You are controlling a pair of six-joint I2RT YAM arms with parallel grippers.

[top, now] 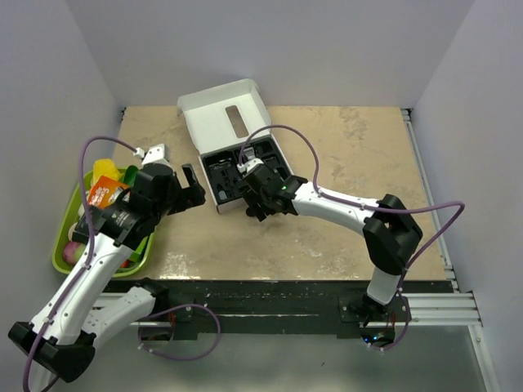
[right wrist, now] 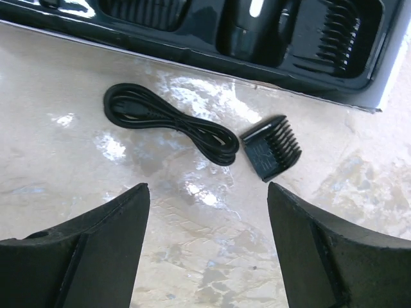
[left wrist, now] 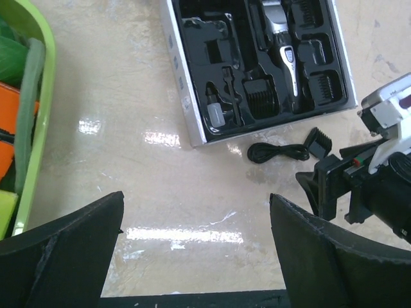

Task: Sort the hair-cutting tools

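Observation:
The cord [right wrist: 170, 122] lies loose outside the box. My left gripper should swing to the right in the top view, turning and lowering onto the cord's middle.
The slim black clipper with a silver head [left wrist: 282, 40] lies in the black insert of the open white box [left wrist: 186, 96], with several black comb attachments [left wrist: 260, 99] in slots beside it. A coiled thin black cord [right wrist: 170, 122] and one loose black comb [right wrist: 271, 146] lie on the table just in front of the box; both also show in the left wrist view, the cord [left wrist: 277, 153] and the comb [left wrist: 318, 141]. My right gripper [right wrist: 209, 212] is open and empty, a little short of the cord and comb. My left gripper [left wrist: 196, 218] is open and empty over bare table, left of the box.
The box [top: 241, 167] stands at mid-table with its lid raised at the back. A green tray [top: 61, 245] of colourful packets and vegetables sits at the left edge under my left arm. The right gripper [top: 255, 206] hangs at the box's front edge, the left gripper [top: 196, 188] close by.

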